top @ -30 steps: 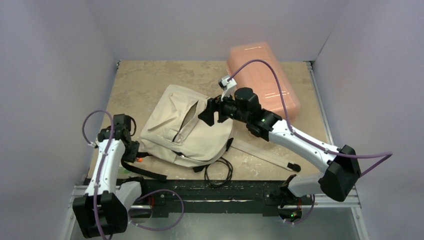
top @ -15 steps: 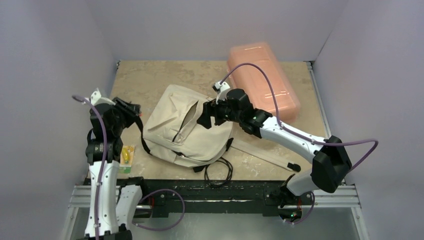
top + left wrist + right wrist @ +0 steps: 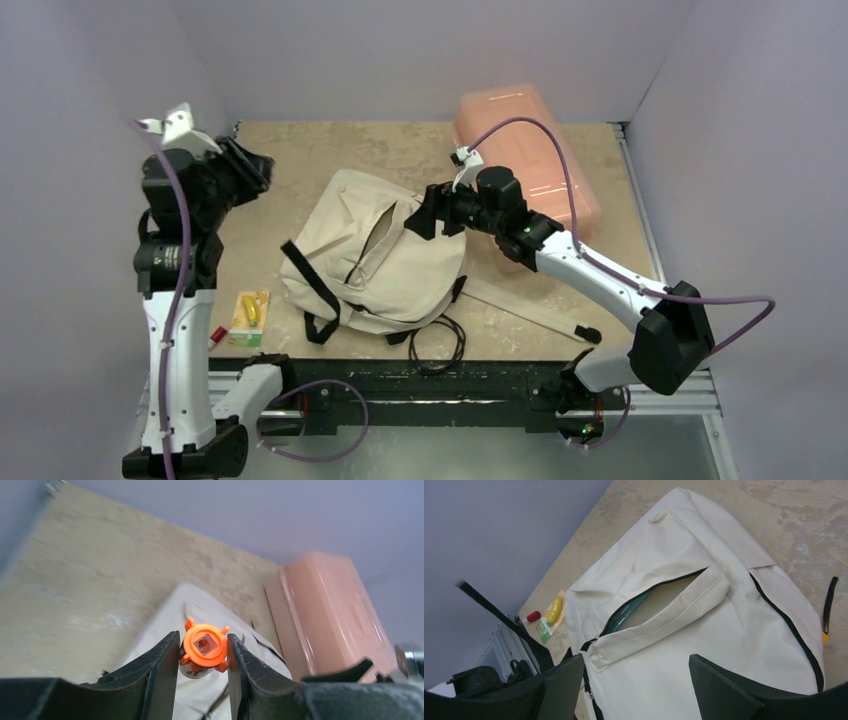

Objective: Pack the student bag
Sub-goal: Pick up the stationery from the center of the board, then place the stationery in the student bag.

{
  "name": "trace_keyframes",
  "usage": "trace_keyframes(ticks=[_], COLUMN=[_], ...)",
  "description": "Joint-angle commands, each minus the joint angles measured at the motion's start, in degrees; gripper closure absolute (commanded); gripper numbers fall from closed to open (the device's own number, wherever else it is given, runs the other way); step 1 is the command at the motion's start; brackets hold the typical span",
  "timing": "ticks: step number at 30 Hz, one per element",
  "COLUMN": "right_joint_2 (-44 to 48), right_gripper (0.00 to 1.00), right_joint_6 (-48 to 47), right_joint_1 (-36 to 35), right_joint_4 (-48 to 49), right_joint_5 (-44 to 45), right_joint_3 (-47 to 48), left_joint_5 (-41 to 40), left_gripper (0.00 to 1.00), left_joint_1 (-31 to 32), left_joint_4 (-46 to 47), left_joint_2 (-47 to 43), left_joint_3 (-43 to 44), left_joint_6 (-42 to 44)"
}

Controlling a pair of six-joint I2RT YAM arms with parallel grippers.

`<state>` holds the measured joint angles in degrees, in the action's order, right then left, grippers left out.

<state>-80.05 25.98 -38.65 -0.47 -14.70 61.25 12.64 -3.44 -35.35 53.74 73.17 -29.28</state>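
I will first swing my left gripper to the right in the top view. Then I can lower the orange-capped object over the slit's far part (image 3: 381, 228).
The student bag (image 3: 370, 265), cream fabric with black straps, lies flat mid-table with its long zipper open; something teal (image 3: 629, 611) shows inside the slit. My left gripper (image 3: 255, 170) is raised high over the far-left part of the table, shut on a small orange-capped object (image 3: 204, 649) with a shiny body. In the left wrist view the bag (image 3: 200, 605) lies beyond the fingers. My right gripper (image 3: 418, 222) hovers open over the bag's upper right edge, with only bag fabric (image 3: 704, 630) below its wide-apart jaws (image 3: 636, 685).
A translucent pink plastic box (image 3: 530, 165) stands at the back right. A card pack with a yellow item (image 3: 250, 315) and a small red piece (image 3: 217, 333) lie near the front left edge. A black cord (image 3: 440, 345) and a beige strap (image 3: 530, 310) trail off the bag's near side.
My left arm has risen from the front left up to the far left, carrying the orange-capped object. The card pack is now uncovered. The right gripper shifted slightly.
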Motion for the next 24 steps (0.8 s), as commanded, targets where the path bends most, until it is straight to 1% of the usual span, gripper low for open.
trace_keyframes(ticks=[1, 2, 3, 4, 5, 6, 8, 9, 10, 11, 12, 14, 15, 16, 17, 18, 20, 22, 24], right_joint_2=[1.8, 1.9, 1.9, 1.8, 1.7, 1.5, 1.0, 0.8, 0.7, 0.6, 0.6, 1.0, 1.5, 2.2, 3.3, 4.4, 7.5, 10.8, 14.3], right_gripper=[0.19, 0.19, 0.19, 0.19, 0.19, 0.19, 0.19, 0.19, 0.19, 0.19, 0.19, 0.19, 0.19, 0.2, 0.2, 0.2, 0.19, 0.19, 0.2], right_joint_6=[1.2, 1.3, 1.3, 1.3, 1.3, 1.2, 1.2, 1.2, 1.3, 1.4, 1.4, 1.6, 1.7, 1.7, 1.6, 1.6, 1.8, 2.6, 3.6], right_joint_1=[0.0, 0.0, 0.1, 0.1, 0.0, 0.0, 0.0, 0.0, 0.1, 0.1, 0.1, 0.2, 0.2, 0.3, 0.4, 0.4, 0.5, 0.7, 0.7], right_joint_4=[2.0, 2.0, 1.9, 1.9, 1.9, 1.8, 2.0, 2.2, 2.4, 2.6, 2.8, 3.1, 3.2, 3.3, 3.4, 3.6, 4.5, 5.7, 7.0], right_joint_5=[0.2, 0.2, 0.4, 0.5, 0.5, 0.5, 0.6, 0.7, 0.8, 0.9, 1.0, 1.4, 1.7, 2.1, 2.6, 3.1, 3.9, 4.1, 4.2], right_joint_3=[0.3, 0.3, 0.5, 0.5, 0.6, 0.6, 0.3, 0.2, -0.1, -0.4, -0.7, -1.5, -2.1, -3.0, -3.8, -4.9, -7.8, -10.8, -13.8], left_joint_5=[-29.3, -31.1, -31.1, -29.0, -23.4, -15.6, 3.3, 10.6, 16.0, 19.5, 19.4, 14.7, 11.7, 6.5, 2.0, -1.3, -6.3, -9.5, -11.8], left_gripper=[1.0, 1.0, 1.0, 1.0, 1.0, 1.0, 1.0, 1.0, 1.0, 1.0, 1.0, 1.0, 1.0, 1.0, 1.0, 1.0, 1.0, 1.0, 1.0], left_joint_1=[-2.2, -2.7, -2.9, -2.9, -3.0, -2.9, -2.9, -2.6, -1.5, 0.7, 4.5, 13.0, 17.2, 22.4, 26.2, 28.9, 32.4, 34.5, 36.7], left_joint_4=[-13.3, -13.8, -13.5, -12.8, -11.4, -9.4, -3.9, -1.4, 0.9, 5.2, 8.1, 10.6, 11.7, 12.0, 12.6, 13.6, 17.1, 17.8, 16.5], left_joint_2=[-0.2, -0.7, -1.3, -2.1, -2.8, -3.1, -2.6, -1.5, -0.4, 0.9, 1.7, 3.6, 4.6, 6.0, 7.5, 9.2, 13.0, 17.7, 22.4], left_joint_3=[14.9, 16.9, 18.1, 18.6, 18.3, 17.6, 13.1, 10.9, 8.4, 4.9, 1.7, -3.2, -5.0, -6.4, -7.5, -8.5, -10.5, -9.4, -6.4], left_joint_6=[6.3, 7.1, 7.8, 8.0, 7.7, 7.1, 3.5, 0.3, -2.9, -5.5, -6.7, -5.4, -3.8, -0.8, 2.1, 4.4, 7.9, 10.8, 14.5])
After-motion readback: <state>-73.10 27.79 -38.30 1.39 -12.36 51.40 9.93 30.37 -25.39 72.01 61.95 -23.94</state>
